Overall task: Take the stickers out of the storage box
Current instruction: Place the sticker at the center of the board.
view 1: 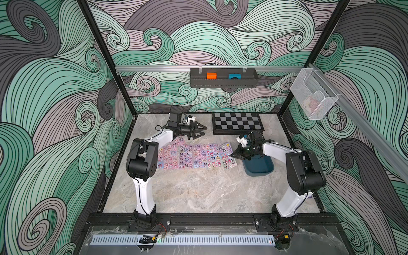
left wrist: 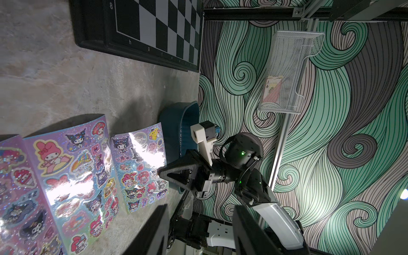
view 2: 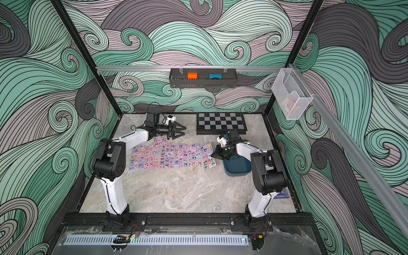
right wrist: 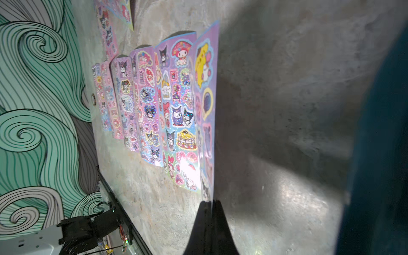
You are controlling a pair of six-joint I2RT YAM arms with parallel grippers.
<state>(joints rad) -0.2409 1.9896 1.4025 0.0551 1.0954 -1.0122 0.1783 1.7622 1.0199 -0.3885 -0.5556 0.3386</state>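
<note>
My right gripper needs to pull the tilted sheet's edge over the bare tabletop toward the storage box (view 1: 258,169) and release it.
Several pink, purple and pale blue stickers (view 1: 192,155) (view 2: 172,155) lie side by side in a row across the middle of the table. One more sheet (view 1: 178,141) lies behind the row's left end. My right gripper (view 1: 233,155) (right wrist: 209,203) is shut on the edge of the rightmost sheet (right wrist: 206,88) (left wrist: 141,167), next to the storage box. The storage box (view 1: 258,169) (view 2: 237,167), a dark teal tub, sits under my right wrist, partly hidden by it. My left gripper (view 1: 205,130) (left wrist: 198,231) is open and holds nothing, above the table behind the row.
A chessboard (view 1: 237,123) lies at the back of the table. A black wall tray (view 1: 223,82) holds an orange and a blue block. A white wire-mesh bin (view 1: 313,95) hangs on the right wall. A dark blue card pack (view 2: 282,194) lies by the right arm's base.
</note>
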